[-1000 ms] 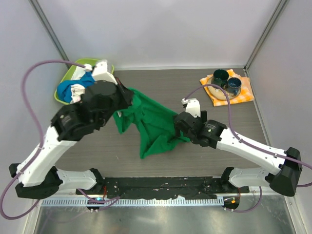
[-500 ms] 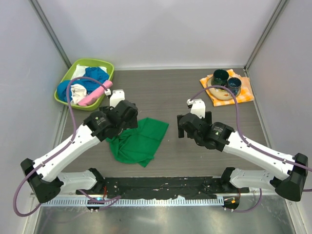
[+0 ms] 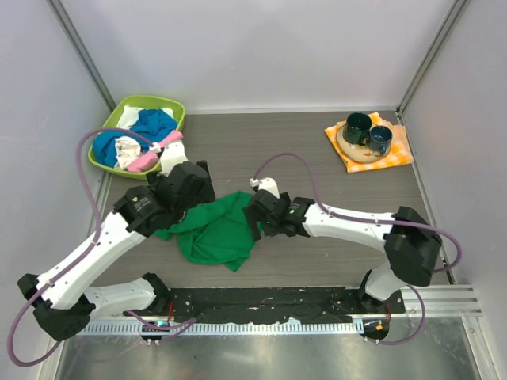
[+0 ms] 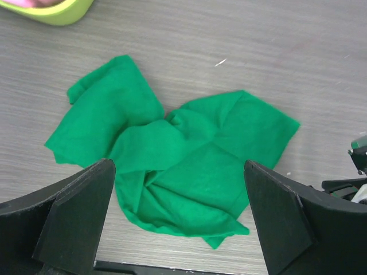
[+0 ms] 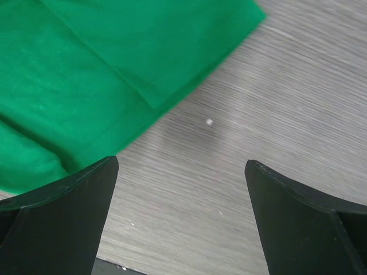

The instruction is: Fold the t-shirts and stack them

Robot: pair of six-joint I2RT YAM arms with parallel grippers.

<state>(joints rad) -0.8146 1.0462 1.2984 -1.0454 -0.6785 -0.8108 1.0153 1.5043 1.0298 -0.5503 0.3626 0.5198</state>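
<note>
My right gripper goes left in the top view and down next, from over bare table.
A green t-shirt (image 3: pixel 214 233) lies crumpled on the table, bunched in loose folds in the left wrist view (image 4: pixel 178 166). My left gripper (image 3: pixel 194 198) hovers above its left part, open, with nothing between the jaws (image 4: pixel 179 166). My right gripper (image 3: pixel 253 218) is at the shirt's right edge, open over bare table (image 5: pixel 180 162), and the green cloth (image 5: pixel 86 69) lies just beyond its left finger. Blue (image 3: pixel 150 123), white (image 3: pixel 127 149) and pink (image 3: pixel 150 157) t-shirts are piled in the basket.
The lime-green basket (image 3: pixel 119 119) stands at the back left; its corner shows in the left wrist view (image 4: pixel 57 11). An orange-and-white checkered cloth (image 3: pixel 400 154) at the back right carries a plate with two dark mugs (image 3: pixel 358 125). Grey walls enclose the table.
The left gripper opened and let go of the green shirt, which dropped into a heap nearer the front. The right arm swung left to the shirt's right edge.
</note>
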